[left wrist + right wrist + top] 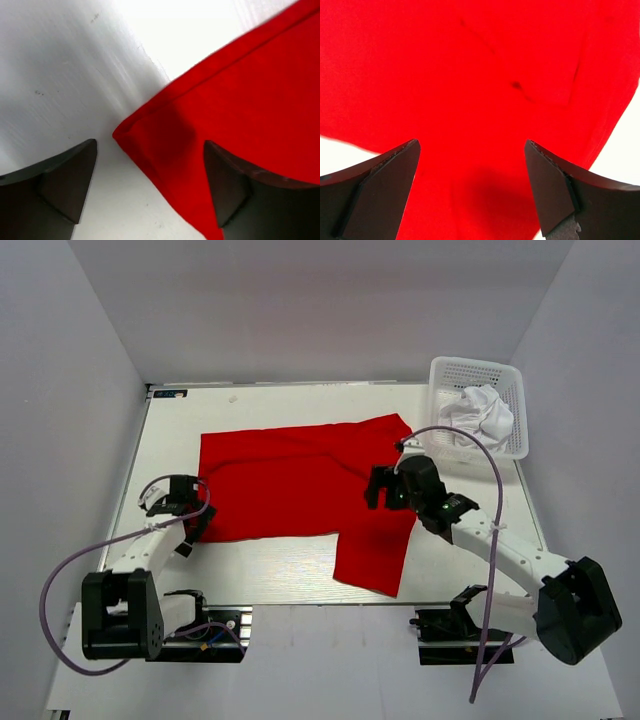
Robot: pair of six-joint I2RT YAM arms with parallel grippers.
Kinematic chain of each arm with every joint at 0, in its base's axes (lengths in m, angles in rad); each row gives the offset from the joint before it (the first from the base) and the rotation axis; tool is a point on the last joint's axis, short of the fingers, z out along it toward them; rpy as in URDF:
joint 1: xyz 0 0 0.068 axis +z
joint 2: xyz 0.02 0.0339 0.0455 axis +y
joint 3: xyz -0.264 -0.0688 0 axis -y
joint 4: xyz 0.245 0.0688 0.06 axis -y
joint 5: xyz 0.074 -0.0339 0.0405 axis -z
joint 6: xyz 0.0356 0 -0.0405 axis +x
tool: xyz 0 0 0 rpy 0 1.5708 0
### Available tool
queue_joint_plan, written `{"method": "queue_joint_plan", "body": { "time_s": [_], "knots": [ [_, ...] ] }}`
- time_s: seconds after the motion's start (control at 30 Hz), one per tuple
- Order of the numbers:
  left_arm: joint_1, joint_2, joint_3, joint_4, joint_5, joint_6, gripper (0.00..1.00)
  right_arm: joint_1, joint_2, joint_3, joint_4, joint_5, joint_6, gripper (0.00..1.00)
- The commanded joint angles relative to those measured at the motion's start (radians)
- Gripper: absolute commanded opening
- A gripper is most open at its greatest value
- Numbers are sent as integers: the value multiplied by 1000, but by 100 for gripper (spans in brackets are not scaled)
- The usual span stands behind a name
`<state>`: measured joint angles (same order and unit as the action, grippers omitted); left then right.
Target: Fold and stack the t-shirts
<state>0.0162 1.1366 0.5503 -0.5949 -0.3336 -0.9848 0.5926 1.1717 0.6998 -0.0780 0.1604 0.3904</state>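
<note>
The near corner of the red flap sticks out past the shirt's near edge. My right gripper will next move back and down onto it.
A red t-shirt lies folded in half lengthwise on the white table, one part reaching toward the near edge at the right. My left gripper is open at the shirt's near left corner; in the left wrist view that corner lies between the fingers, with nothing gripped. My right gripper is open just above the shirt's right side; the right wrist view shows red cloth filling the gap between the fingers. A white t-shirt lies crumpled in the basket.
A white mesh basket stands at the back right of the table. Grey walls close in the table on the left, back and right. The right arm's cable loops over the table near the basket.
</note>
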Motion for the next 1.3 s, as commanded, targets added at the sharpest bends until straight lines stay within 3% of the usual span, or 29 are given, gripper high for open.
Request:
{"method": "queue_joint_plan", "body": {
  "time_s": [0.0, 0.07, 0.17, 0.2, 0.3, 0.57, 0.77, 0.9, 0.97, 1.0, 1.1, 1.13, 1.27],
  "knots": [
    [4, 66, 19, 53, -10, -31, 92, 38, -58, -42, -110, -21, 34, 90],
    [4, 113, 1, 88, -10, -45, 84, 55, -76, -45, -199, 5, 51, 90],
    [4, 149, -18, 119, -1, -45, 51, 95, -90, -51, -290, 22, 73, 90],
    [4, 149, -18, 119, -1, -45, 29, 133, -92, -54, -302, 27, 77, 90],
    [4, 140, -18, 119, -10, -45, 0, 170, -81, -57, -408, 45, 100, 90],
    [4, 72, -18, 127, 13, -22, 0, 377, -76, -91, -502, 5, 257, 90],
    [4, 40, -29, 151, 24, 12, 0, 446, -20, -175, -437, -56, 370, 87],
    [4, 18, -39, 164, 44, 12, 0, 463, 37, -186, -391, -27, 406, 78],
    [4, 18, -39, 174, 44, 23, 0, 461, 62, -165, -396, 31, 422, 65],
    [4, 18, -39, 175, 44, 23, 0, 463, 81, -146, -414, 56, 438, 42],
    [4, 18, -29, 165, 24, 23, 0, 460, 106, -105, -486, 149, 484, 6],
    [-5, 18, -20, 165, 24, 23, 0, 455, 121, -96, -497, 190, 484, 0],
    [-5, 0, -10, 175, 24, 23, 0, 455, 115, -25, -537, 244, 464, 0]
  ]
}}
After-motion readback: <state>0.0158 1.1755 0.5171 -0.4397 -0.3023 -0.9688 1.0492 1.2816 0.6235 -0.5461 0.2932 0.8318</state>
